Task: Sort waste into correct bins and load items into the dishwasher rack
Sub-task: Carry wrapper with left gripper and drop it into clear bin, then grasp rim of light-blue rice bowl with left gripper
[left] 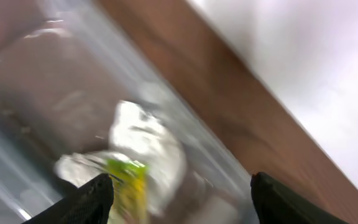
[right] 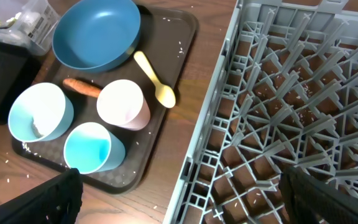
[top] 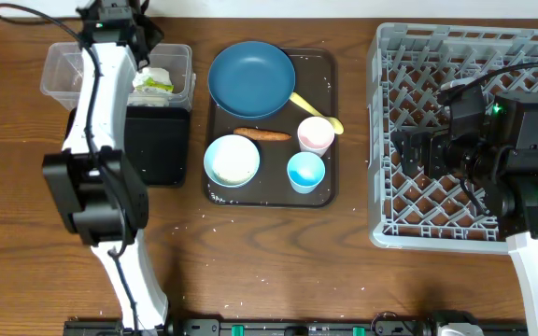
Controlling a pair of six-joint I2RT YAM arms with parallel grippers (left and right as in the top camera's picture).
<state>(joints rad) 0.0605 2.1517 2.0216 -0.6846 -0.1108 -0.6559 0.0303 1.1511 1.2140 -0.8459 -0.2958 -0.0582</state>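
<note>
My left gripper is to swing back and down next onto the light blue bowl's rim (top: 258, 165) by the blue cup (top: 306, 172), because the paper is already in the tub.
My left gripper (top: 144, 51) is open and empty above the clear tub (top: 59, 70). In the tub lies the crumpled white paper with its yellow-green scrap (top: 154, 82). The blurred left wrist view shows my open fingers (left: 182, 205) just over that paper (left: 145, 146). The black tray (top: 157, 145) sits in front of the tub. My right gripper (top: 411, 154) is open and empty over the left part of the grey rack (top: 474, 224); the right wrist view shows it (right: 179, 205) above the rack's edge (right: 222, 93). The plate (top: 250, 79), bowl (top: 232, 161), blue cup (top: 306, 172), pink cup (top: 315, 135), yellow spoon (top: 318, 112) and carrot stick (top: 261, 134) lie on the brown tray (top: 328, 70).
Loose rice grains (right: 23, 146) are scattered on the brown tray, on the table beside it and under the rack floor. My left arm (top: 101, 121) stretches over the table's left side, past the black tray.
</note>
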